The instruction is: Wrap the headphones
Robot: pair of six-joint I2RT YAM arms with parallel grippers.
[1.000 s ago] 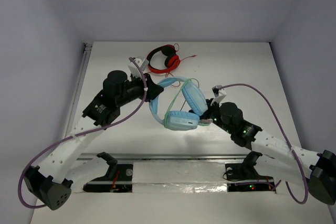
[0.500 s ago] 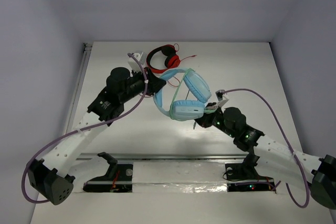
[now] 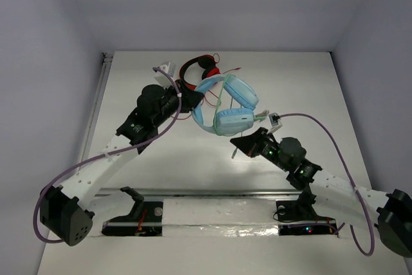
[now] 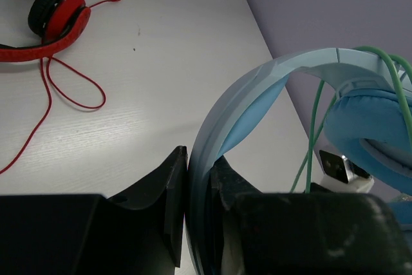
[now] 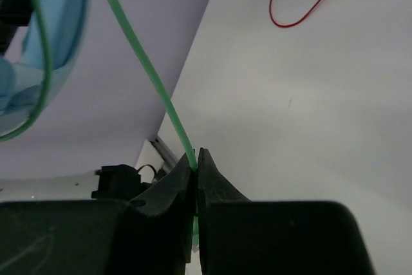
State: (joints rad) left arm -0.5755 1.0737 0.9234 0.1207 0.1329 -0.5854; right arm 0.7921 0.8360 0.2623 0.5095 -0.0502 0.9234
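The headphones still hang above the bare tabletop; my left gripper will lower there next, short of the red cable, and release the headband (image 4: 257, 88).
The light-blue headphones (image 3: 226, 104) hang above the table, tilted, with the pale green cable (image 3: 221, 98) looped around the earcups. My left gripper (image 3: 193, 100) is shut on the headband (image 4: 257, 88), which passes between its jaws (image 4: 198, 172). My right gripper (image 3: 239, 141) is below and in front of the earcups, shut on the green cable (image 5: 141, 62) at its fingertips (image 5: 196, 159). The cable runs taut from there up to the headphones (image 5: 61, 17). It also shows beside the earcup in the left wrist view (image 4: 315, 127).
Smaller red-and-black headphones (image 3: 198, 71) lie on the table just behind the blue ones, their red cable (image 4: 64, 94) spread loose on the white surface; it also shows in the right wrist view (image 5: 309, 4). A metal rail (image 3: 212, 192) runs along the near edge.
My left gripper has carried the headphones farther back and turned them. My right gripper has moved slightly nearer with the cable, away from the earcups.
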